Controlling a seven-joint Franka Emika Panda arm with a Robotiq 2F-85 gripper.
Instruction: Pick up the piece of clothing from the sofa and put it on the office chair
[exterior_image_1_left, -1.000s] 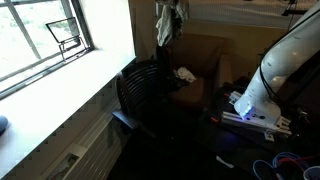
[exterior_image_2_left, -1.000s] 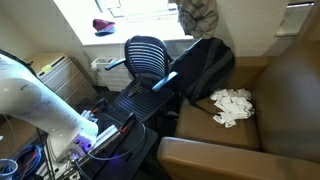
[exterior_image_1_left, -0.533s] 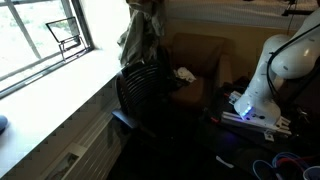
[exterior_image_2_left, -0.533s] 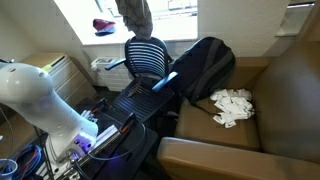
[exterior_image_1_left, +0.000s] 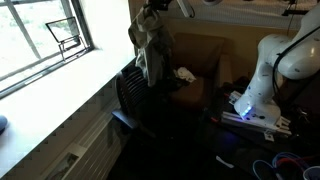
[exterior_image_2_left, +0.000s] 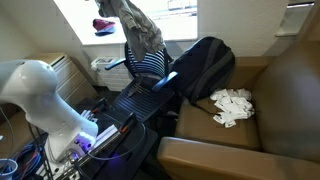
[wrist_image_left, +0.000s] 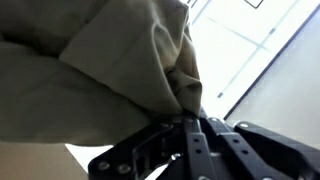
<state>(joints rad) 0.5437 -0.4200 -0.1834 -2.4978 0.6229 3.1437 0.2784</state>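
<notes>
The clothing's top moves mostly sideways above the office chair (exterior_image_2_left: 142, 101) next, and my gripper should then release it from up there, because the clothing hangs high enough to drop onto the chair.
A khaki piece of clothing (exterior_image_1_left: 150, 45) hangs from my gripper (exterior_image_1_left: 158, 8) near the top of both exterior views, and it also shows there (exterior_image_2_left: 137, 28). It dangles over the backrest of the black mesh office chair (exterior_image_1_left: 140, 95), which shows too in an exterior view (exterior_image_2_left: 147, 62). In the wrist view the cloth (wrist_image_left: 90, 60) fills the upper left of the frame and is pinched between the shut fingers (wrist_image_left: 190, 122). The brown sofa (exterior_image_2_left: 270, 100) stands beside the chair.
A white cloth (exterior_image_2_left: 232, 105) lies on the sofa seat. A black backpack (exterior_image_2_left: 205, 65) leans between chair and sofa. A bright window with a sill (exterior_image_1_left: 50, 70) lies beside the chair. The robot base (exterior_image_1_left: 255, 95) sits on a black table top, with cables (exterior_image_2_left: 30, 160) beside it.
The gripper has carried the clothing from above the sofa toward the office chair, then lowered it; the cloth now hangs at the chair's backrest.
</notes>
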